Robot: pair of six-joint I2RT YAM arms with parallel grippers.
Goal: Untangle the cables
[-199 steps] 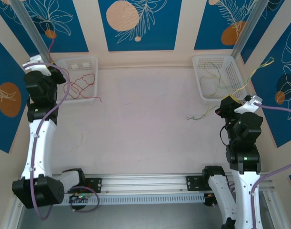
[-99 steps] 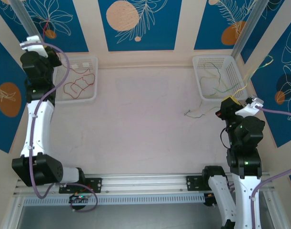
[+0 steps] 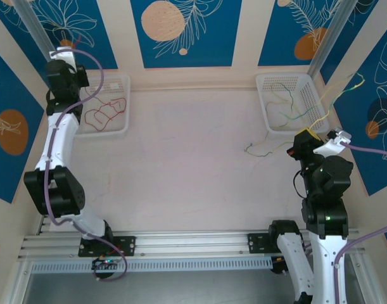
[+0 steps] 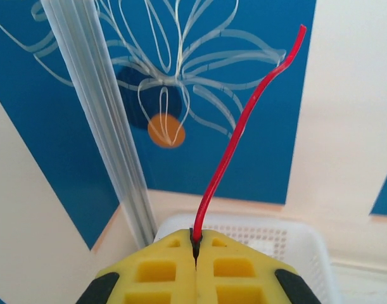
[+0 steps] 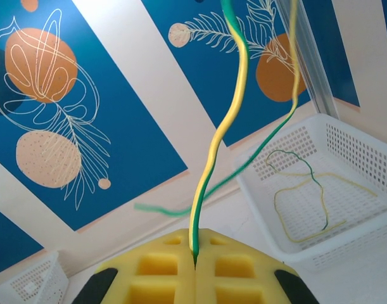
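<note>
I need to lower my left gripper into the white basket below it and let go of the red cable's end there, where another red cable already lies.
My left gripper (image 3: 71, 47) is raised at the back left, over the left white basket (image 3: 120, 82). Its yellow fingers (image 4: 155, 272) are shut on a red cable (image 4: 244, 139) whose free end sticks up past them. The rest of the red cable (image 3: 104, 114) lies looped in that basket. My right gripper (image 3: 306, 135) is shut on a yellow-green cable (image 5: 222, 133) next to the right basket (image 3: 267, 120). That yellow-green cable (image 3: 336, 101) rises to the right, and a thin tail (image 3: 260, 152) trails on the table.
The right basket (image 5: 377, 234) holds loose green and pale yellow wires (image 5: 307, 202). Metal posts (image 3: 38, 31) stand at both back corners. Patterned blue and cream walls close in three sides. A rail (image 3: 193, 244) runs along the near edge.
My left arm has swung back toward the far wall with the red cable, whose trailing end drew fully into the left basket. The right arm barely moved, and the tail on the table shifted slightly.
</note>
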